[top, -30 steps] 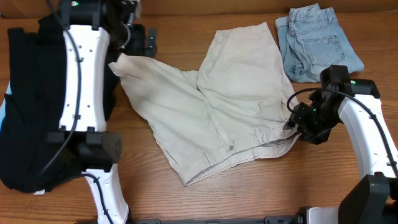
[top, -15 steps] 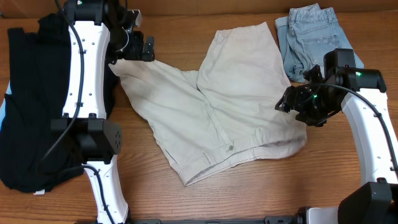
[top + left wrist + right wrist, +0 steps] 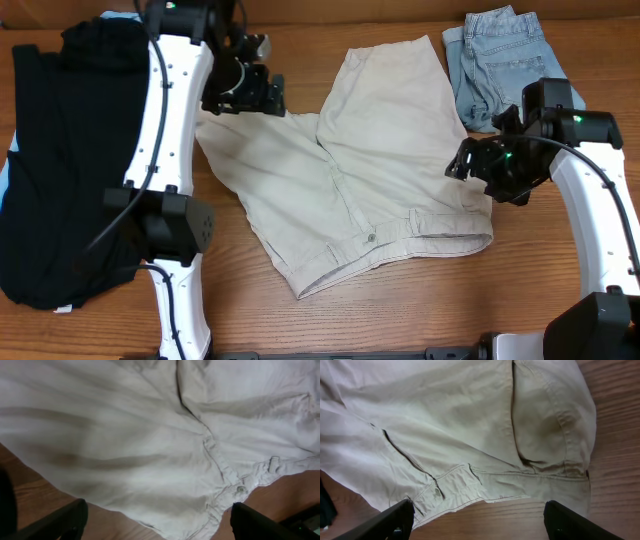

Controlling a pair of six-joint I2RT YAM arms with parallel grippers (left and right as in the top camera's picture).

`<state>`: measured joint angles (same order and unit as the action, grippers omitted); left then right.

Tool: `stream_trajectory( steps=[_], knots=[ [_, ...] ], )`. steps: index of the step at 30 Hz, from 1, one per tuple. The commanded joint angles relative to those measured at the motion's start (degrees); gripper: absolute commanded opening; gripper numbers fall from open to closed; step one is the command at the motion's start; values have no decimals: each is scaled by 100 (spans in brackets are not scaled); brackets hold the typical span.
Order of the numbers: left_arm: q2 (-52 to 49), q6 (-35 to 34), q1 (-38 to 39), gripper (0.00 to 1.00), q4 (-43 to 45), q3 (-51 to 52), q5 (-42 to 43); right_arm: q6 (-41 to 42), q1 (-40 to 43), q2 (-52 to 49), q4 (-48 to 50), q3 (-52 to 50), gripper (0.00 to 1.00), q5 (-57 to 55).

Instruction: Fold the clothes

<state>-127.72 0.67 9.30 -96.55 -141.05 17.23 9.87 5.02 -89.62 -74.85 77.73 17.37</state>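
The near corner of the waistband sticks out toward my base, so my left gripper will next move back from the far hem and down onto that corner.
The cream-beige shorts (image 3: pixel 370 170) lie spread flat in the middle of the table, waistband towards the front. My left gripper (image 3: pixel 258 92) hovers open over the far hem of their left leg; in the left wrist view (image 3: pixel 157 527) cloth (image 3: pixel 150 450) fills the frame and nothing sits between the fingers (image 3: pixel 55 522). My right gripper (image 3: pixel 480 165) is open above the waistband's right end; the right wrist view (image 3: pixel 480 525) shows waistband and pocket (image 3: pixel 470 460) under empty fingers (image 3: pixel 575 522). The black garment (image 3: pixel 40 180) lies at the left. The denim shorts (image 3: pixel 510 65) lie at the back right.
The wooden table (image 3: pixel 420 310) shows bare in front of the shorts. The left arm's white links (image 3: pixel 150 150) stand between the black garment and the cream shorts. The right arm's base (image 3: pixel 600 300) is at the front right.
My left gripper moved right and towards the front, over the left leg, whose hem stayed where it was. My right gripper rose off the waistband's right corner, which now lies flat.
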Motion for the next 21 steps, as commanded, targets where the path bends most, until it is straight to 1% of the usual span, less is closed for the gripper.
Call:
stream_trajectory(
  steps=[1, 3, 7, 9, 12, 13, 16, 20, 21],
  knots=[
    [925, -448, 258, 96, -28, 249, -313, 59, 192, 37, -52, 153, 87, -81],
    [1414, -667, 514, 97, -26, 732, -601, 59, 341, 37, -127, 153, 87, -81],
    [2450, -1550, 1154, 98, 22, 2208, -1145, 57, 807, 37, -142, 153, 88, -81],
    [2953, -2009, 1534, 98, 286, 3095, -1375, 57, 1049, 37, -79, 153, 88, -81],
    [3598, -2514, 2092, 99, 966, 4369, -1646, 57, 1329, 37, 35, 151, 90, -81],
    [3851, -2815, 2328, 99, 1266, 4918, -1827, 57, 1392, 37, 72, 151, 91, -81],
    [4284, -3158, 2763, 100, 1947, 6033, -2020, 57, 1440, 37, 151, 151, 93, -81],
    [4535, -3187, 3106, 100, 2999, 7458, -2061, 59, 1423, 37, 197, 146, 94, -76],
    [4531, -3086, 3130, 100, 3307, 7781, -2009, 59, 1423, 37, 197, 146, 94, -74]
  ],
)
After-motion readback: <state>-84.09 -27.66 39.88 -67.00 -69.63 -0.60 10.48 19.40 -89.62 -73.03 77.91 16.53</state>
